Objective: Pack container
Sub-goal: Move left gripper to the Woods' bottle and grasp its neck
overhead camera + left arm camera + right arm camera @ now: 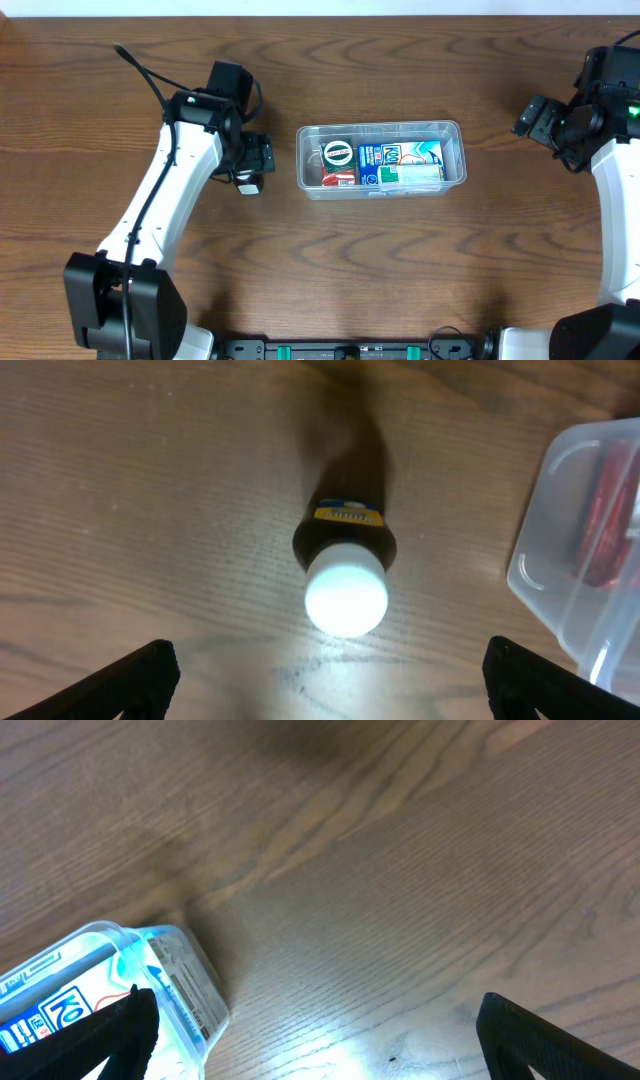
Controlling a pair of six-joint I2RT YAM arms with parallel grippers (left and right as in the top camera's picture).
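The left gripper moves down around the dark bottle's white-capped top next and closes, since the bottle stands upright, lined up with the gap between my open fingers.
The clear container (380, 127) sits mid-table. It holds a round white-lidded tin (336, 153), a red item (340, 178), a blue-and-white carton (400, 154) and a white-and-green box (411, 176). A small dark bottle with a white cap (345, 585) stands upright on the table left of the container and also shows from overhead (247, 184). My left gripper (252, 163) is open above the bottle, its fingers (325, 680) wide apart and not touching it. My right gripper (535, 118) is open and empty (320, 1040), off the container's right end.
The container's corner shows at the right of the left wrist view (560, 560) and at the lower left of the right wrist view (150, 980). Bare wood table (400, 270) lies all round.
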